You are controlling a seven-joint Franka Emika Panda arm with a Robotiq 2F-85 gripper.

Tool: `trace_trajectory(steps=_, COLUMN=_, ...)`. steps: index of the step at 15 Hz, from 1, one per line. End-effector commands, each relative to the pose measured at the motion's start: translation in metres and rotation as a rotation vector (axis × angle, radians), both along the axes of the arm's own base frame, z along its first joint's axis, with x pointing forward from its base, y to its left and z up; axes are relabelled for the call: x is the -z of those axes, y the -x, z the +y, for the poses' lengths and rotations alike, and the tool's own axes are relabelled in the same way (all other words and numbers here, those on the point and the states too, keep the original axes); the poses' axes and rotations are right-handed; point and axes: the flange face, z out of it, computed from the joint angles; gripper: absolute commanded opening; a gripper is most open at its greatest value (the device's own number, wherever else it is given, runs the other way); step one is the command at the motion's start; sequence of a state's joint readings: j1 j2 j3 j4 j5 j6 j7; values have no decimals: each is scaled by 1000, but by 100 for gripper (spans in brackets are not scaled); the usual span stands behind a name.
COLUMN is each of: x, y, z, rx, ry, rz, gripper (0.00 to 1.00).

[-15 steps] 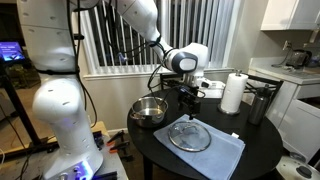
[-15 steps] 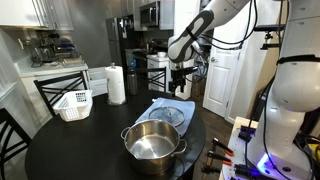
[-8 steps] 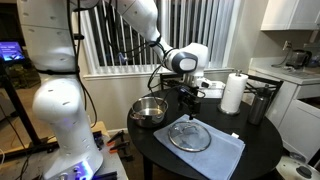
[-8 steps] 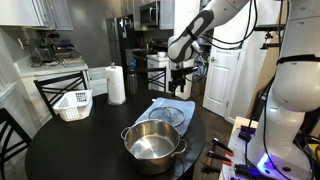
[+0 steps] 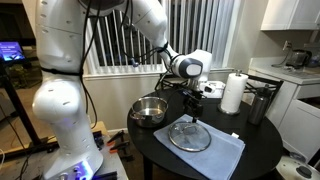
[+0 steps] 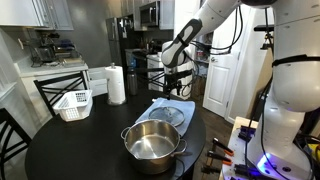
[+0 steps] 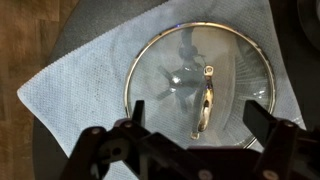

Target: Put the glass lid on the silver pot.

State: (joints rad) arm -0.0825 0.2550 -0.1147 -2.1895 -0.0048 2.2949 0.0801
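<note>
The gripper lowers onto the glass lid's metal arch handle [image 5: 190, 131] [image 7: 205, 103] next and closes across it.
The glass lid [image 7: 200, 85] lies flat on a blue-grey cloth [image 7: 90, 85]; it has a metal rim and a metal arch handle at its centre. It also shows in both exterior views [image 5: 189, 134] [image 6: 174, 113]. My gripper [image 7: 196, 125] hangs above the lid, open and empty, with one finger on each side of the handle. It shows in both exterior views [image 5: 193, 110] [image 6: 175, 88]. The silver pot [image 5: 149, 110] [image 6: 153, 146] stands empty on the round dark table, beside the cloth.
A paper towel roll [image 5: 233, 93] [image 6: 116, 85] and a dark canister [image 5: 259, 103] stand at the table's edge. A white basket [image 6: 73, 104] sits on the table. A chair back [image 6: 60, 92] stands beside the table [image 6: 70, 150]. Kitchen counters lie behind.
The arm has swung and the gripper has dropped lower toward the lid. The lid, cloth and pot have not moved.
</note>
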Motion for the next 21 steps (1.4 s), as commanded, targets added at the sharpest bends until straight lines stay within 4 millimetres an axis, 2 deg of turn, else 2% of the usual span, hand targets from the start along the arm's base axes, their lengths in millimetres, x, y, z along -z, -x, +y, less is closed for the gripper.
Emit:
trace_trajectory(steps=1, x=21, y=-25, z=2, rx=71, ry=14, rz=11, gripper=100)
trace_trajectory(steps=3, x=34, y=-32, z=1, rx=82, ry=17, rz=32, gripper=100)
trace_trajectory(steps=7, x=59, y=-45, z=-12, rx=110, ry=-50, rz=53, gripper=100)
trace_trajectory(steps=12, x=84, y=-55, z=-5, rx=82, ry=-128, rz=67, gripper=100)
trace_trajectory(steps=16, x=97, y=-47, z=2, rx=59, ry=-118, rz=92, gripper=100)
trace_trajectory(steps=19, x=98, y=-36, z=1, rx=65, ry=-112, rz=95, gripper=100)
trace_trajectory(steps=21, x=97, y=-35, z=-1, rx=74, ry=-104, rz=75, gripper=100)
